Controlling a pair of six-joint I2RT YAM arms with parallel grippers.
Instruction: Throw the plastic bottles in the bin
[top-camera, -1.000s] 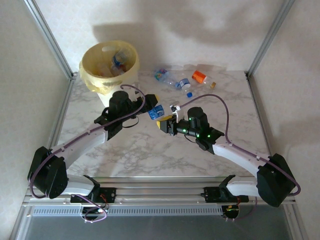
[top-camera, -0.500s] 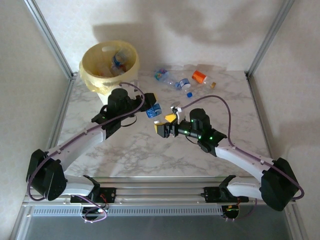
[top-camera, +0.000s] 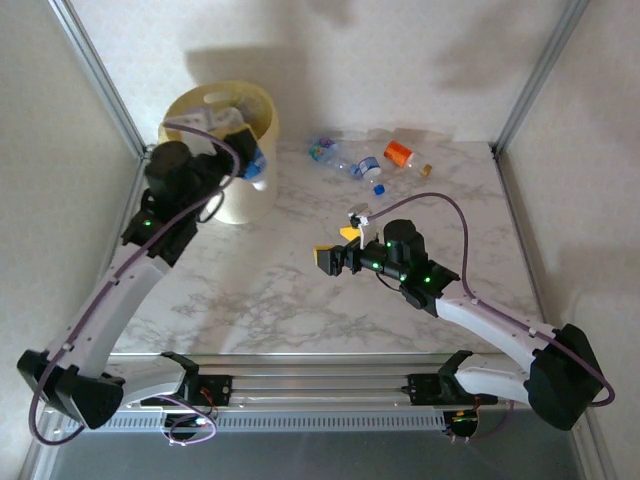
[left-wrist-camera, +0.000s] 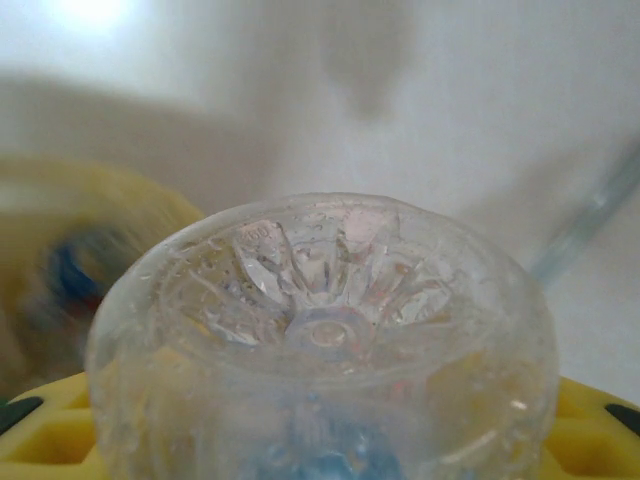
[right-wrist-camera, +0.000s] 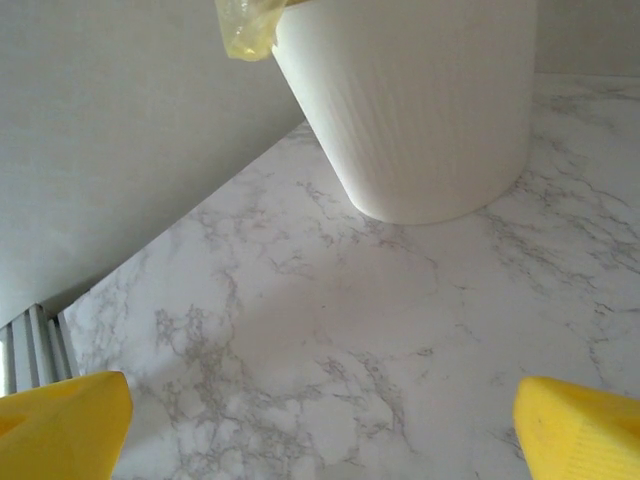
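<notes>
The bottle in my left gripper shifts outward next, past the bin's near rim and over the bin's opening (top-camera: 228, 107) (left-wrist-camera: 60, 265), for release, since that opening lies outward of the gripper.
My left gripper (top-camera: 247, 160) is shut on a clear plastic bottle (top-camera: 259, 170) with a blue label, held up at the near right rim of the bin (top-camera: 190, 104). In the left wrist view the bottle's ribbed base (left-wrist-camera: 320, 300) faces the camera between my yellow fingers (left-wrist-camera: 40, 445), with the bin (left-wrist-camera: 60, 230) a yellow blur at the left. My right gripper (top-camera: 338, 247) stands open over bare marble at mid-table. Its yellow fingertips (right-wrist-camera: 60, 420) are wide apart, and the bin's ribbed wall (right-wrist-camera: 420, 110) is ahead of them. More bottles (top-camera: 340, 155) lie at the back.
The bin holds several bottles (top-camera: 232, 118) in a yellowish liner (right-wrist-camera: 245, 25). An orange-labelled bottle (top-camera: 400, 153) and a blue-capped bottle (top-camera: 379, 187) lie near the back edge. Metal frame posts (top-camera: 100, 75) stand at the table's back corners.
My right gripper opened and let go of the blue-labelled bottle. My left arm then carried that bottle from mid-table up and left to the bin's rim.
</notes>
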